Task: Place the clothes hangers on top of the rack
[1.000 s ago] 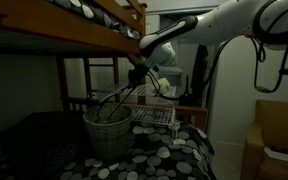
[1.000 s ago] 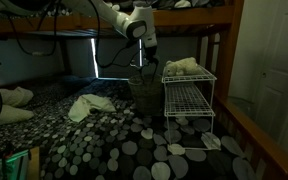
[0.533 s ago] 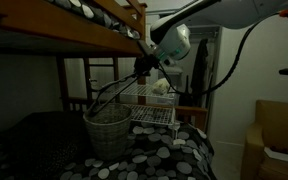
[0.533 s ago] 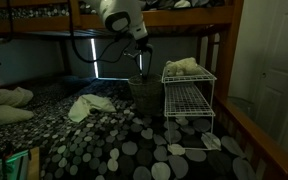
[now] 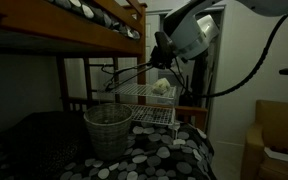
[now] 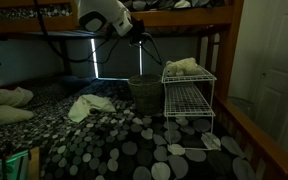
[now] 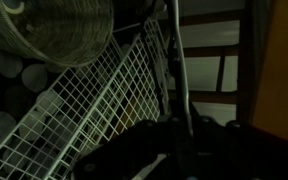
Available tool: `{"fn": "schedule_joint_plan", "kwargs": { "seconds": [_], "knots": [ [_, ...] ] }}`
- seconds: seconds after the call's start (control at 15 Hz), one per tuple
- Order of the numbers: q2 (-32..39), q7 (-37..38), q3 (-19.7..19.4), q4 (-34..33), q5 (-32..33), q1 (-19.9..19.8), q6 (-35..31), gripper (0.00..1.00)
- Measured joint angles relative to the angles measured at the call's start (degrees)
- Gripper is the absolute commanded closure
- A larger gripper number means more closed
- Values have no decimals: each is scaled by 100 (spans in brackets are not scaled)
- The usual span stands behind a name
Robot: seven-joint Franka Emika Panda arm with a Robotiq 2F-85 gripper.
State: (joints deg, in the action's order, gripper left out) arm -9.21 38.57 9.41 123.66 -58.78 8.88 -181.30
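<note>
The rack's top shelf (image 7: 125,95) is below my gripper and further outward, so I should next move my gripper outward and down beside the white stuffed bear to let go of the hangers.
My gripper (image 5: 163,55) is shut on the clothes hangers (image 5: 134,75), a thin dark bundle held in the air above the round woven basket (image 5: 108,130). The hangers slant down from the jaws over the white wire rack (image 5: 150,103). In an exterior view the gripper (image 6: 138,32) is high up to the left of the rack (image 6: 189,95), and the hangers (image 6: 153,49) point toward its top shelf. In the wrist view the hangers (image 7: 174,70) run up from the dark gripper (image 7: 174,138), with the rack grid (image 7: 89,115) and the basket (image 7: 64,35) beneath.
A white stuffed bear lies on the rack's top shelf. The wooden bunk-bed frame (image 5: 94,38) hangs just above and beside the arm. White clothes (image 6: 89,105) lie on the spotted bedspread (image 6: 134,145). A bed post (image 6: 224,60) stands behind the rack.
My gripper has lifted the hangers up out of the basket and carried them toward the rack's top. The arm has swung higher.
</note>
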Motion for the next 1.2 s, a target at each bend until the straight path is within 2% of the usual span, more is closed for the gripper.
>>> {"fn": "schedule_joint_plan", "kwargs": {
  "seconds": [0.2, 0.4, 0.6, 0.67, 0.73, 0.8, 0.87, 1.07, 1.2],
  "knots": [
    [-176, -449, -33, 7, -538, 288, -656, 98],
    [-116, -508, 31, 12, -579, 310, -1517, 97],
    [340, -545, 23, 7, -432, 280, -2574, 98],
    [583, -550, 20, -15, -347, 257, -2933, 92],
    [855, -570, 14, -54, -306, 231, -3228, 92],
    [1103, -587, 2, -102, -279, 209, -3406, 92],
    [1294, -589, -9, -169, -252, 191, -3508, 98],
    [1496, -594, -17, -326, -197, 194, -3729, 98],
    [1544, -589, -10, -415, 12, 222, -4269, 98]
  ]
}}
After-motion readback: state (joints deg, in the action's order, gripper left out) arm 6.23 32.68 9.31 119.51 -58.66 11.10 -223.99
